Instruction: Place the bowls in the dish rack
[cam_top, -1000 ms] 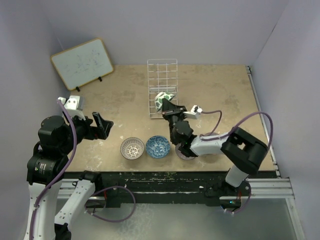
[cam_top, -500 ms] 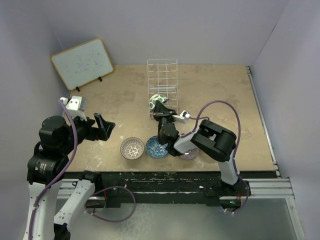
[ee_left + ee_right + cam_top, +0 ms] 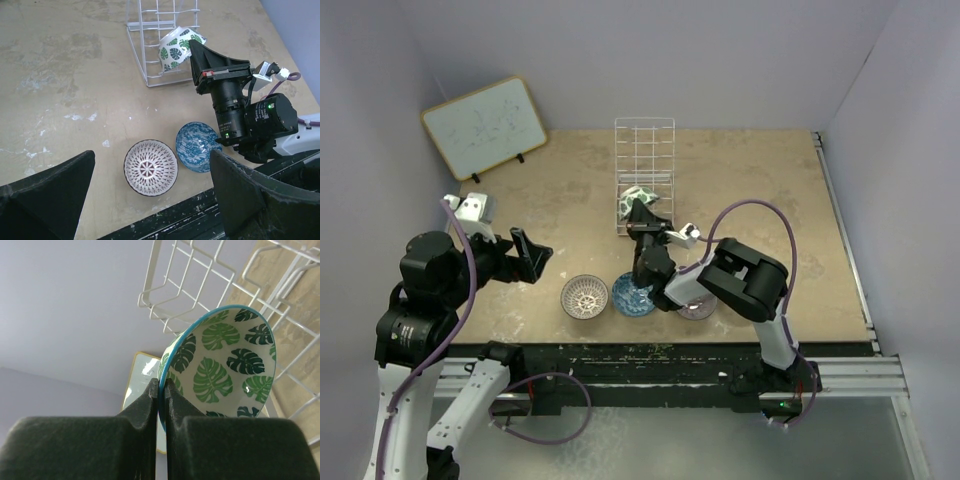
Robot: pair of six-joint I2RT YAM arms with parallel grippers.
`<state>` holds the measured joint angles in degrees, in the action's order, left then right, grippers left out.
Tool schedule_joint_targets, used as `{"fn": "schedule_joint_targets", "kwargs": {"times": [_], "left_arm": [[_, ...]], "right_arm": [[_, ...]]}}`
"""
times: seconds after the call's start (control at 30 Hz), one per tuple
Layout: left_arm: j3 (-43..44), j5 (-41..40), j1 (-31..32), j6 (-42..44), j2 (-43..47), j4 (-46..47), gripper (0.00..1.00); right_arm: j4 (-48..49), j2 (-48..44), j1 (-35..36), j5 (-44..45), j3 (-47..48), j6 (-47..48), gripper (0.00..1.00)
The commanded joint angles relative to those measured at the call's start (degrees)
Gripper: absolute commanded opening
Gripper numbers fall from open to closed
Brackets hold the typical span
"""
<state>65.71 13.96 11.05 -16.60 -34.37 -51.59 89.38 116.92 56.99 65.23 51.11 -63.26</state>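
Note:
I should carry the green-and-white bowl with my right gripper across the open gap to the rack's side wires on its right in the top view and let go.
My right gripper (image 3: 641,212) is shut on the rim of the green-and-white bowl (image 3: 634,196), holding it on edge over the front of the white wire dish rack (image 3: 645,150). The right wrist view shows the pads (image 3: 150,395) pinching the blue rim of the bowl (image 3: 225,365), with rack wires (image 3: 200,270) behind. The brown-and-white bowl (image 3: 585,296) and the blue bowl (image 3: 628,297) sit near the front edge. The mauve-pink bowl (image 3: 700,309) is mostly hidden under my right arm. My left gripper (image 3: 528,255) is open and empty, left of them.
A framed whiteboard (image 3: 485,125) leans at the back left. The left wrist view shows the brown-and-white bowl (image 3: 150,166), the blue bowl (image 3: 197,147), the rack (image 3: 160,20) and the table's black front edge (image 3: 165,225).
My right arm has swung left with the green-and-white bowl, bringing it to the rack's front left. In the last half second it barely moved. The left arm shifted slightly.

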Motion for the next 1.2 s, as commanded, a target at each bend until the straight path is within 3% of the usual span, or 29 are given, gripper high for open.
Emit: {"fn": "schedule_joint_targets", "kwargs": {"times": [0.0, 0.37, 0.7, 0.83, 1.17], "left_arm": [[-0.54, 0.59, 0.54, 1.3, 0.27, 1.84, 0.99], [-0.84, -0.31, 1.34, 1.78, 0.18, 1.87, 0.99], [-1.62, -0.68, 1.43, 2.02, 0.27, 2.43, 0.99], [-1.46, -0.86, 1.43, 2.11, 0.43, 2.32, 0.99], [-1.68, -1.04, 1.45, 2.11, 0.6, 2.5, 0.99]], "right_arm": [[20.9, -2.93, 0.16, 4.75, -1.97, -5.55, 0.0], [20.88, -5.76, -0.16, 6.32, -5.61, -4.52, 0.0], [21.27, -6.89, -5.29, 3.15, -13.42, -10.72, 0.0], [20.97, -8.01, -9.65, -1.8, -14.81, -10.08, 0.0], [15.42, -8.97, -23.47, -26.64, -15.64, -16.89, 0.0]]}}
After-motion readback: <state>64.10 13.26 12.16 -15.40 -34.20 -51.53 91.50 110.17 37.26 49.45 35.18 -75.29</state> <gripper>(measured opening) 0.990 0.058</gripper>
